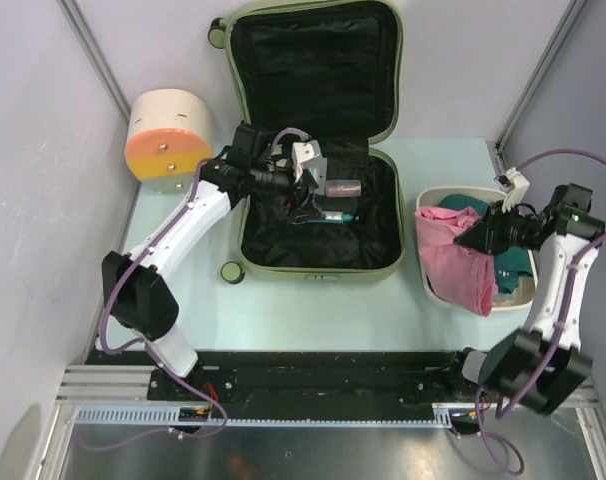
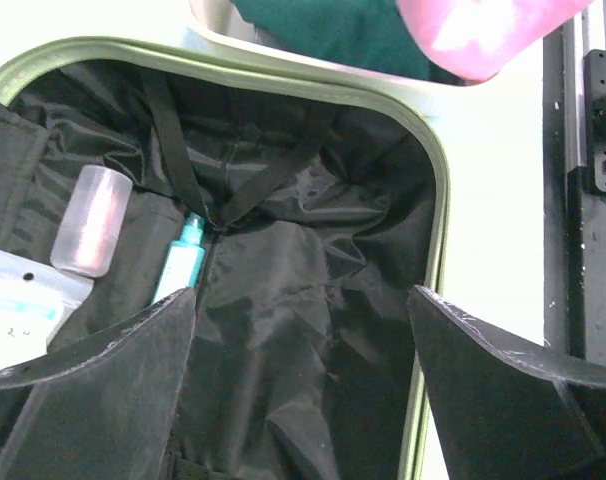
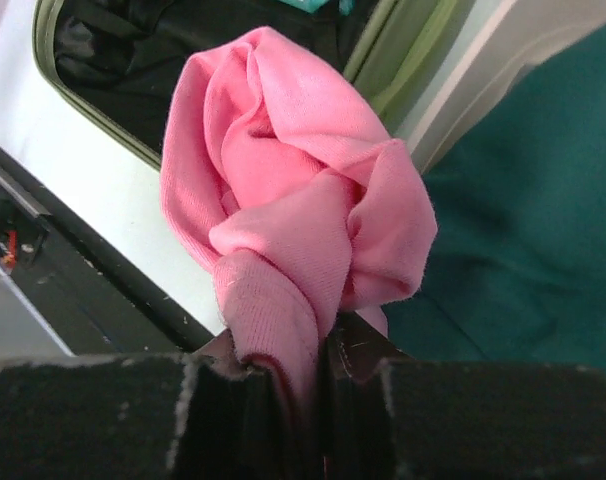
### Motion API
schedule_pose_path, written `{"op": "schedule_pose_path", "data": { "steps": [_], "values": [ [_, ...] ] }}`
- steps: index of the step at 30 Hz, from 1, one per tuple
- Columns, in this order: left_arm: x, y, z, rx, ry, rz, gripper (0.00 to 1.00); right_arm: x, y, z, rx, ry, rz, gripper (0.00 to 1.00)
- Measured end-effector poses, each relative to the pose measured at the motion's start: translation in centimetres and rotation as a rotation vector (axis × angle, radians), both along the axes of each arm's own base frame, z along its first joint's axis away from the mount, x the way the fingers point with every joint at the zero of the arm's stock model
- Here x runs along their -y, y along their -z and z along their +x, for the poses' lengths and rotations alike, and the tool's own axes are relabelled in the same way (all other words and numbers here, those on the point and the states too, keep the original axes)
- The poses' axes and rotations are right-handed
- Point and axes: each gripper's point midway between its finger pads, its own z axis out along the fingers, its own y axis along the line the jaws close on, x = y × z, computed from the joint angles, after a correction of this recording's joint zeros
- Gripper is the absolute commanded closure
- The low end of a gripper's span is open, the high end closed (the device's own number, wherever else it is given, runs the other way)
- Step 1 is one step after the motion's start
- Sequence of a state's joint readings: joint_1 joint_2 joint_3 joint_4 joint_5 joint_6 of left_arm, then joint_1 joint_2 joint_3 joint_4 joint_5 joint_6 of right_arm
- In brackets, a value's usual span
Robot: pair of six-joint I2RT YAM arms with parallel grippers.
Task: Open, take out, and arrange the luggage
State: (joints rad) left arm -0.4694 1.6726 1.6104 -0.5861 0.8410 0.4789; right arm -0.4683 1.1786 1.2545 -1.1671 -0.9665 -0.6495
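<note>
Next, the right gripper lowers into the white basin, over the dark teal cloth (image 3: 523, 225).
The luggage (image 1: 318, 272), a pale olive-green suitcase with black lining, lies open in the middle of the table with its lid standing up at the back. My left gripper (image 1: 318, 182) hovers inside the lower half, open, with only lining between its fingers (image 2: 113, 390). A clear pinkish bottle (image 2: 91, 220), a teal tube (image 2: 180, 262) and a white packet (image 2: 18, 300) lie in the case beside it. My right gripper (image 3: 318, 385) is shut on a bunched pink cloth (image 3: 293, 200), which hangs over the left rim of the white basin (image 1: 528, 292).
A dark teal cloth (image 1: 513, 265) lies in the basin. A cream-and-orange drum container (image 1: 168, 140) stands at the back left. A suitcase wheel (image 1: 233, 271) sticks out at the case's front left corner. The black rail (image 1: 313, 365) runs along the near edge.
</note>
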Motion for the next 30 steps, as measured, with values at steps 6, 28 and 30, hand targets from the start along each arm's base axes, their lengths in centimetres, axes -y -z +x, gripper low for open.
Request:
{"op": "schedule_pose_path", "data": {
  "steps": [6,28,30],
  "values": [
    [-0.1,1.1,-0.4,-0.035,-0.002,0.012,0.09,2.5,4.6,2.8,-0.152,0.034,0.096,1.0],
    [-1.1,2.9,0.7,-0.061,-0.112,0.083,0.07,12.2,9.4,14.3,-0.109,0.127,-0.09,0.23],
    [-1.2,3.0,0.9,-0.057,-0.124,0.091,0.07,13.5,7.3,16.0,-0.05,0.162,-0.128,0.15]
  ]
}}
